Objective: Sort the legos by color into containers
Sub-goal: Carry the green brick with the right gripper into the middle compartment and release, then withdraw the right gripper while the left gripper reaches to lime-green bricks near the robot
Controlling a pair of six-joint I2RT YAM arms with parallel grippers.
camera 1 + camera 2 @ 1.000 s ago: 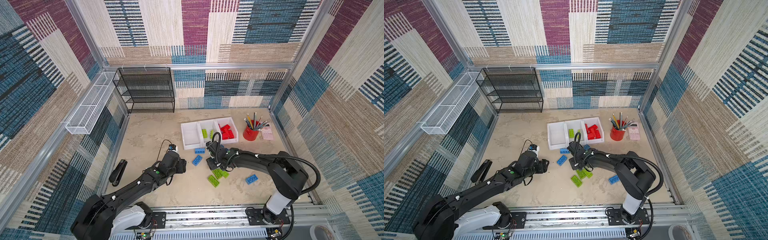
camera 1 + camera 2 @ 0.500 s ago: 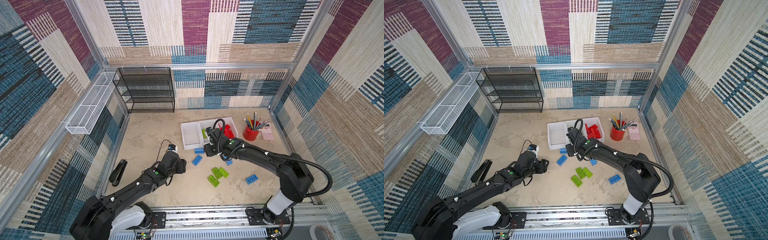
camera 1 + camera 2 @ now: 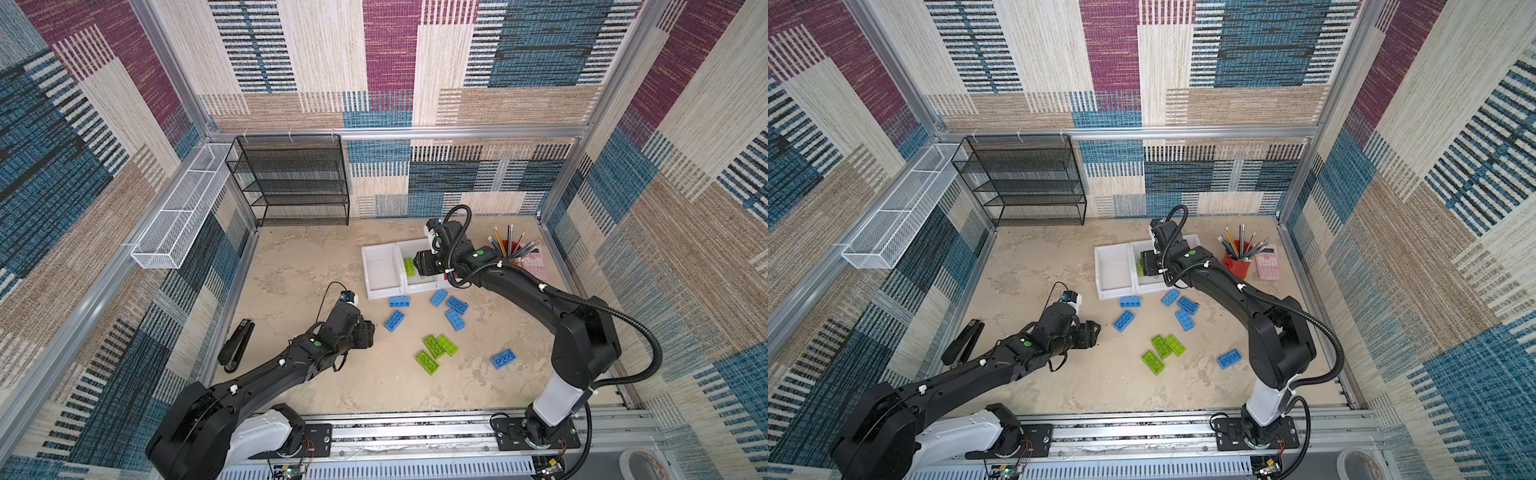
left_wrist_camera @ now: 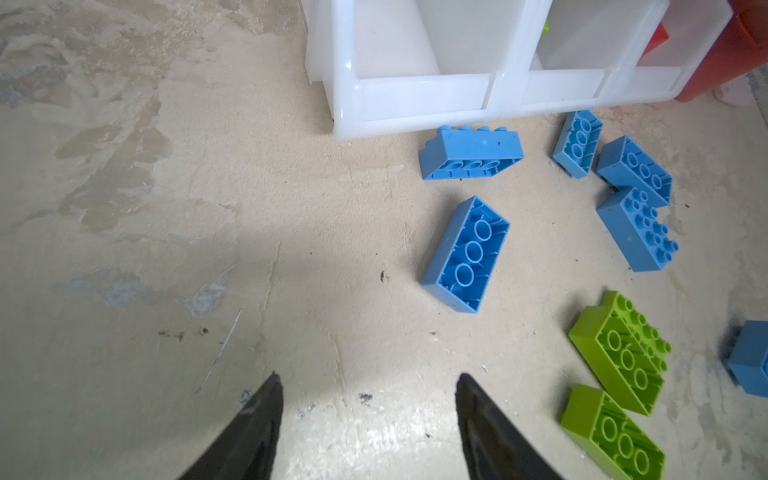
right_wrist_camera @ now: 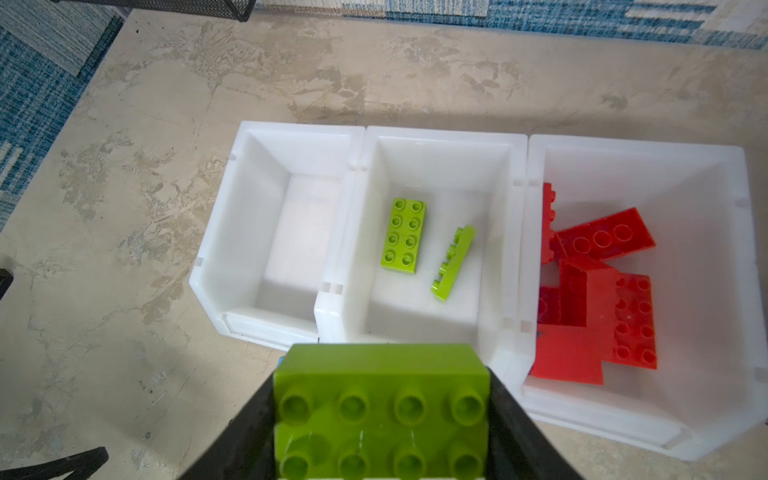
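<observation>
My right gripper will next move outward past the middle container's front edge, down over its bottom, and release the lime green lego, since green legos lie there.
My right gripper [image 5: 381, 374] is shut on a lime green lego [image 5: 380, 411] and hangs over the front lip of the middle container [image 5: 440, 134]. Two green legos [image 5: 403, 237] lie in that container. The right container [image 5: 631, 143] holds several red legos [image 5: 602, 291], and the left container [image 5: 299, 126] is empty. In both top views the right gripper [image 3: 424, 266] [image 3: 1148, 266] is above the white row. My left gripper [image 4: 365, 376] [image 3: 368, 334] stands open and empty over bare table, short of a blue lego [image 4: 467, 253]. Several blue legos [image 3: 455, 320] and three green legos [image 3: 434, 345] lie loose.
A red pencil cup [image 3: 513, 249] and a pink calculator [image 3: 532, 264] stand right of the containers. A black stapler [image 3: 237, 345] lies at the left edge. A black mesh shelf [image 3: 295, 183] and a white wire basket [image 3: 178, 212] line the back left.
My right gripper has risen from the green legos on the table and travelled back to the containers with one green lego in it. The left arm has stayed still.
</observation>
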